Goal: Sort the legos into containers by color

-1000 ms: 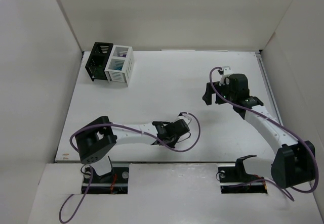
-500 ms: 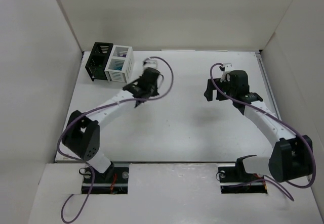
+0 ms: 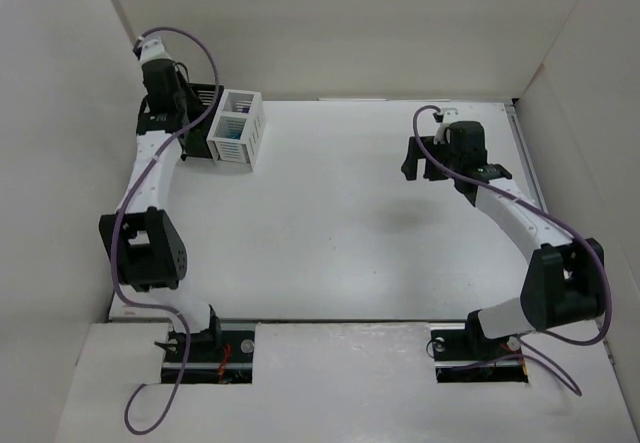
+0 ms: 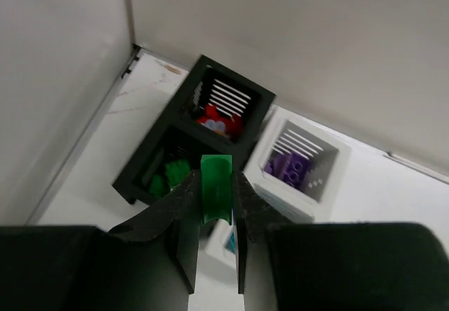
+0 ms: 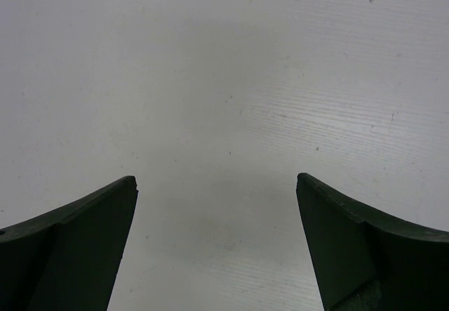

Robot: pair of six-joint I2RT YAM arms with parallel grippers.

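Note:
The green lego comes down with my left gripper over the black bin's near section next for release there, since green legos already lie in that section.
My left gripper (image 3: 170, 121) hangs above the black bin (image 3: 204, 97) at the back left. In the left wrist view it (image 4: 216, 184) is shut on a green lego (image 4: 216, 193). Below it the black bin (image 4: 144, 158) holds red legos (image 4: 219, 121) in its far compartment and green legos (image 4: 168, 174) in its near one. The white bin (image 3: 255, 113) stands against the black one and holds purple legos (image 4: 291, 165) and teal ones. My right gripper (image 3: 418, 168) is open and empty above bare table (image 5: 216, 179).
White walls enclose the table at the back and on both sides. The left wall (image 4: 56, 79) is close beside the black bin. The left arm (image 3: 140, 178) stretches along the table's left edge.
My left arm has swung from the near middle of the table across to the back left corner, above the black bin. The right gripper has shifted slightly.

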